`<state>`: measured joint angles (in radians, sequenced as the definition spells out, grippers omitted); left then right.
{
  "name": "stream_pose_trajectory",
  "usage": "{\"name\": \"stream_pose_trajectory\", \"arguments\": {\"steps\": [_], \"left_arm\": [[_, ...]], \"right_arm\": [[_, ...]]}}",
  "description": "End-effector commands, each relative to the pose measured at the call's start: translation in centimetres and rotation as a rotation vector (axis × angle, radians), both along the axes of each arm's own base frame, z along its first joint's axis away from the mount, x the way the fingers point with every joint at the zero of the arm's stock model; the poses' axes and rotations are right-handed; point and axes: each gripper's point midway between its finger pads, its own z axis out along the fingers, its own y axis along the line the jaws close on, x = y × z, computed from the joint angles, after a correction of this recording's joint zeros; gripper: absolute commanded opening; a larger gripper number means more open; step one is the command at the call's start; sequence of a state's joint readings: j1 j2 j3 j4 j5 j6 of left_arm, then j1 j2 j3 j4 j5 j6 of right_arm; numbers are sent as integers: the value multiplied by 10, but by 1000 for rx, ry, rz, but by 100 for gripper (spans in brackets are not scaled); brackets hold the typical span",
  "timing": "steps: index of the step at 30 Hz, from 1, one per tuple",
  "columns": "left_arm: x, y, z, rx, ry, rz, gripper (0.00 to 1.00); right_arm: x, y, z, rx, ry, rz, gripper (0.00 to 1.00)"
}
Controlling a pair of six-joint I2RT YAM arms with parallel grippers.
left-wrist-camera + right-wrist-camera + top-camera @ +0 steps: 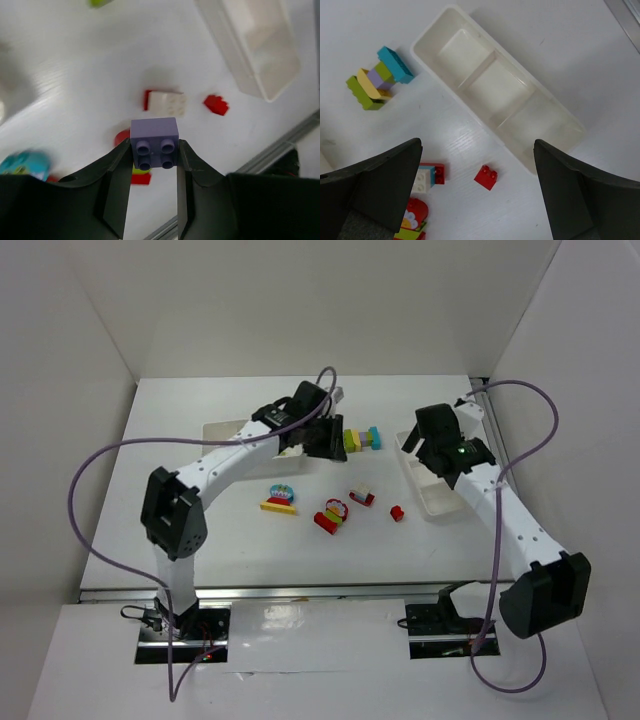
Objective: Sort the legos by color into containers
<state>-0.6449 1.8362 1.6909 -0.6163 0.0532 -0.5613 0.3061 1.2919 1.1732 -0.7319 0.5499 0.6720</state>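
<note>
The purple brick needs to go past the stack and over the middle section of the narrow tray, which is still empty, before I open my left gripper.
My left gripper (154, 150) is shut on a purple two-by-two brick (154, 141) and holds it above the table; in the top view it (328, 437) hangs beside a stack of green, yellow, purple and cyan bricks (362, 438). My right gripper (477, 145) is open and empty, above the narrow three-compartment tray (497, 87), which holds nothing and has a small red brick (486, 176) next to it. In the top view the right gripper (441, 453) is over that tray's (436, 502) far end. The wide tray (216, 429) lies at the left, partly hidden by my left arm.
Loose on the table's middle are a red-and-white brick (362, 497), the small red brick (397, 512), a red arched stack (332, 515) and a yellow-and-cyan piece (280, 498). White walls stand on three sides; a metal rail runs along the near edge.
</note>
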Motion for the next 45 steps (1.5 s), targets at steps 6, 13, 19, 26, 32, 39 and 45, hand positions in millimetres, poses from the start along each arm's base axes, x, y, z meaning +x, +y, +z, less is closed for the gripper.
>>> {"name": "stream_pose_trajectory", "arguments": {"steps": [6, 13, 19, 26, 32, 39, 45], "left_arm": [[-12, -121, 1, -312, 113, -400, 0], [14, -169, 4, -445, 121, -439, 0], [39, -189, -16, -477, 87, -346, 0], [97, -214, 7, -560, -163, -231, 13], [115, -232, 11, -646, -220, -164, 16], [105, -251, -4, -651, -216, -167, 58], [100, -252, 6, -660, -238, -212, 100]], "right_arm": [[-44, -35, 52, 115, -208, -232, 100], [-64, -43, 57, 134, -232, -269, 99], [-67, -44, 56, 136, -221, -276, 99], [-74, -51, 68, 114, -235, -298, 99], [-79, -53, 81, 97, -233, -281, 99], [-88, -62, 98, 47, -236, -283, 99], [-86, -62, 100, 45, -242, -278, 99]]}}
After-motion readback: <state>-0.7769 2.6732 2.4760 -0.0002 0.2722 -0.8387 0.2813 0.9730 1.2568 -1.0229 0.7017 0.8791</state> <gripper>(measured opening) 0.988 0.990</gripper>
